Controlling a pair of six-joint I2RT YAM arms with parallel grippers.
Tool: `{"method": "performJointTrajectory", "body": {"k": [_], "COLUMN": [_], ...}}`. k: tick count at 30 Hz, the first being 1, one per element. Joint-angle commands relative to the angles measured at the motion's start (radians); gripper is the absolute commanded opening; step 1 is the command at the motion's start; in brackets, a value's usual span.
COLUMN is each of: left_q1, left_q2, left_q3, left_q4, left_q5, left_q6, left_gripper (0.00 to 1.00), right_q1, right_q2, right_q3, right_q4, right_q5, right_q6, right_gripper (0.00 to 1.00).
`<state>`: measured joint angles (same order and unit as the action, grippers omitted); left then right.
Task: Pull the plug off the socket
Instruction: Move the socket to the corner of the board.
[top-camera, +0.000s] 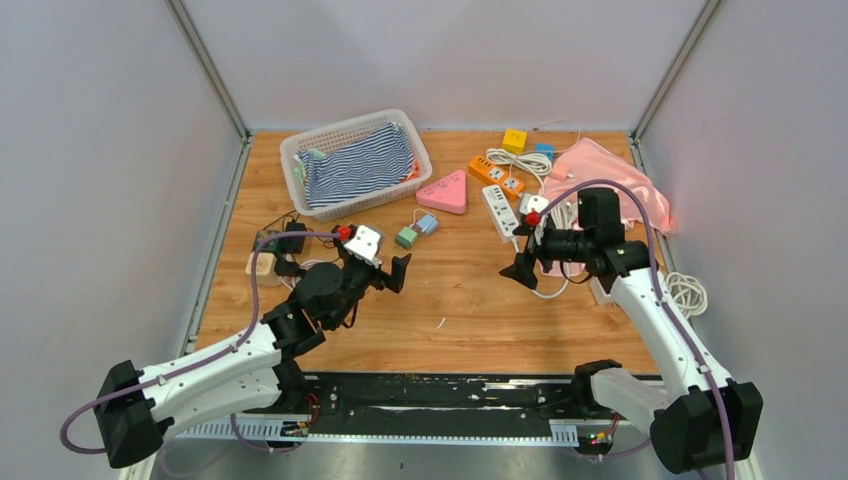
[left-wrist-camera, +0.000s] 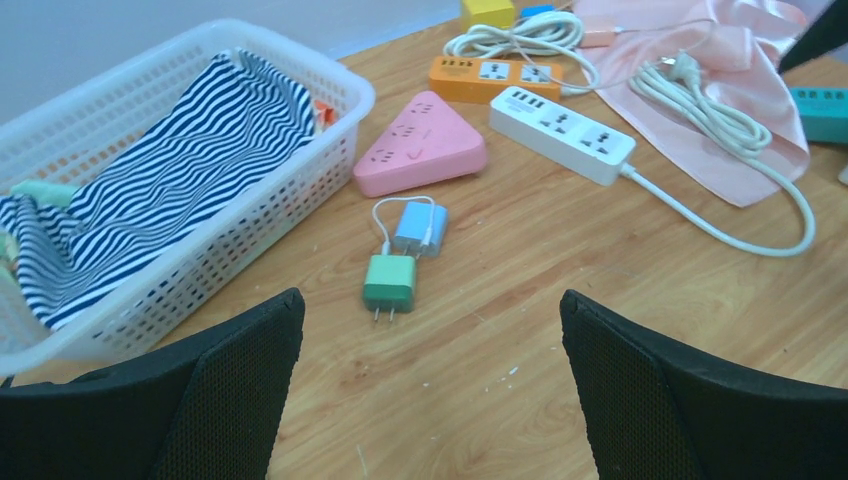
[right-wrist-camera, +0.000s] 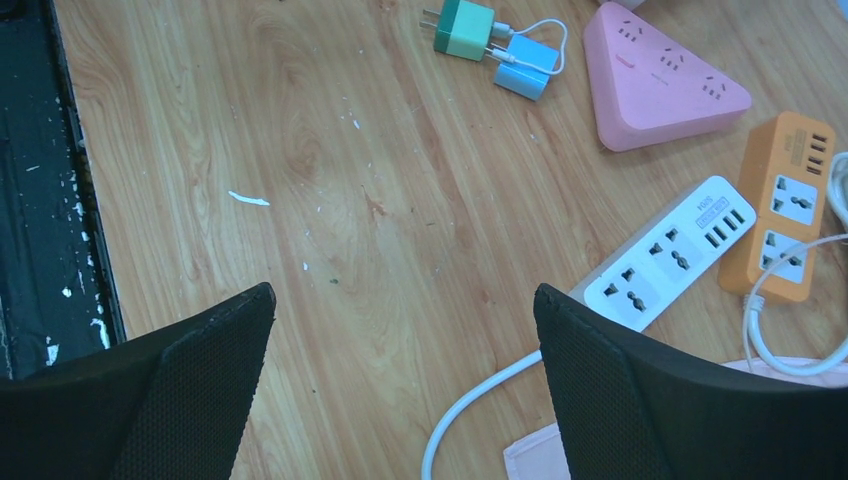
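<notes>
The white cable by the beige socket block (top-camera: 262, 265) is below, to the left in the top view, so the left gripper needs to move down and sideways onto it next.
No plug shows seated in the white power strip (top-camera: 500, 210) (left-wrist-camera: 560, 133) (right-wrist-camera: 668, 254), the orange strip (top-camera: 497, 176) (left-wrist-camera: 495, 77) (right-wrist-camera: 790, 205) or the pink triangular socket (top-camera: 443, 192) (left-wrist-camera: 420, 145) (right-wrist-camera: 655, 88). A black adapter (top-camera: 293, 238) and a beige socket block (top-camera: 262, 265) with wires lie at the left edge; I cannot tell whether they are joined. My left gripper (top-camera: 378, 275) (left-wrist-camera: 432, 305) is open and empty, right of that cluster. My right gripper (top-camera: 525, 255) (right-wrist-camera: 403, 293) is open and empty above the white strip's cable (right-wrist-camera: 470, 400).
A green charger (top-camera: 406, 237) (left-wrist-camera: 388, 283) and a blue charger (top-camera: 428, 224) (left-wrist-camera: 420, 228) lie loose mid-table. A white basket (top-camera: 300, 150) holds striped cloth at the back left. A pink cloth (top-camera: 610, 180), a yellow cube (top-camera: 515, 139) and coiled white cable (top-camera: 685, 293) are on the right.
</notes>
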<state>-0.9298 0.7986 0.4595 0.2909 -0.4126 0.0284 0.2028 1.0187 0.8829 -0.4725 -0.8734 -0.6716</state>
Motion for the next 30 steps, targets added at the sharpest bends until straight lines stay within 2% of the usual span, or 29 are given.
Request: {"method": "performJointTrajectory", "body": {"k": [1,5,8,13,16,21,26,30], "left_q1": [0.056,0.164,0.184,0.187,0.201,0.279,0.438,0.488], "left_q2": [-0.050,-0.154,-0.241,-0.241,-0.192,-0.120,-0.067,-0.045], "left_q3": [-0.041,-0.118,-0.142,-0.049,0.023,0.049,0.027,-0.004], "left_q4": [0.024,0.003,-0.089,-0.389,-0.504,-0.515,-0.496,-0.515], "left_q5": [-0.094,0.005,-0.007,-0.079,-0.103,-0.002,0.133,0.122], "left_q6": [-0.152,-0.319,-0.415,-0.478,-0.497,-0.523,-0.596,-0.681], "left_gripper": [1.00,1.00,1.00,1.00,1.00,0.99,0.98,0.96], "right_q1": [0.045,0.075,0.087,0.100,0.105,0.106,0.107,0.109], "right_q2": [0.012,0.004,-0.014,-0.054,-0.078,-0.113,-0.096,-0.077], "right_q3": [-0.015,-0.018,-0.020,-0.031,-0.033,-0.043,-0.040,-0.032], "right_q4": [-0.019,-0.010,-0.004,0.015,0.017,0.022,0.020,0.014], "right_q5": [-0.028,-0.019,-0.018,-0.020,-0.019,-0.005,0.008,0.023], "right_q6": [-0.022,-0.007,0.003,0.021,0.023,0.018,0.022,0.029], "right_gripper": [1.00,1.00,1.00,1.00,1.00,1.00,1.00,1.00]}}
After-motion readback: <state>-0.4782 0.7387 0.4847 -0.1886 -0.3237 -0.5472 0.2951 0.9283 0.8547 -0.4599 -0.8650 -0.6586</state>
